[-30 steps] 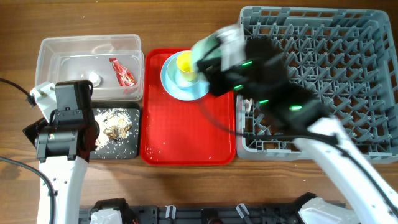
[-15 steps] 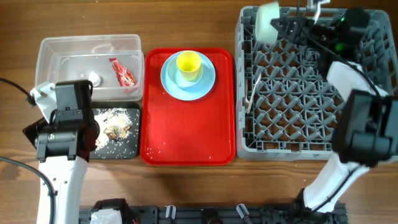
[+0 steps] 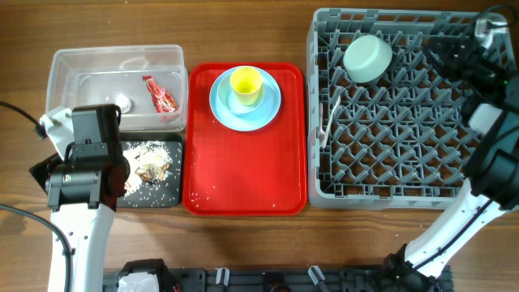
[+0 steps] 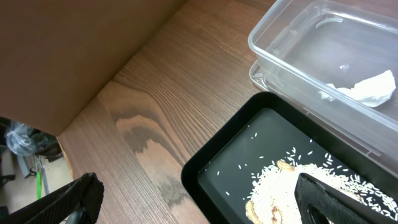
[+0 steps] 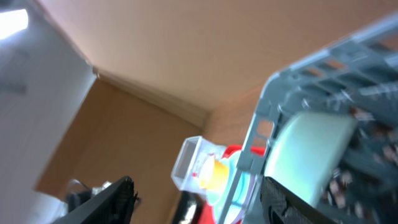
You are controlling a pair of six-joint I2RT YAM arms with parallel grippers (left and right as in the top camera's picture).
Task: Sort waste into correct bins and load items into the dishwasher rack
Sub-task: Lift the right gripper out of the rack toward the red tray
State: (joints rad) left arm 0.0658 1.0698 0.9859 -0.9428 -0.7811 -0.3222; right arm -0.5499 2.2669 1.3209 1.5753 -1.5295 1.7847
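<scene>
My right gripper has the cup to its left in the overhead view, so I will swing this gripper past the bowl (image 3: 367, 57) and tip it down onto the yellow cup's rim (image 3: 236, 86).
The pale blue-green bowl (image 3: 367, 57) lies in the back left of the grey dishwasher rack (image 3: 405, 191); the right wrist view shows it (image 5: 305, 149) just right of my right gripper (image 5: 196, 199), which is open and empty. My right arm (image 3: 486, 61) reaches over the rack's back right corner. White cutlery (image 3: 328, 122) rests at the rack's left side. The yellow cup (image 3: 246, 83) stands on the light blue plate (image 3: 259, 112). My left gripper (image 4: 199, 202) is open over the black tray (image 4: 211, 171) of food scraps (image 4: 280, 186). The clear tub (image 3: 65, 65) holds the wrapper (image 3: 160, 93) and tissue (image 3: 123, 100).
The plate and cup sit at the back of a flat red tray (image 3: 243, 178) between the bins and the rack. My left arm (image 3: 85, 162) covers the black tray's left part. Bare wooden table (image 4: 143, 112) lies left of the bins.
My right arm swung from above the red tray to the rack's back, carrying the bowl. Its jaws opened, and the bowl now lies in the rack. The left arm is still.
</scene>
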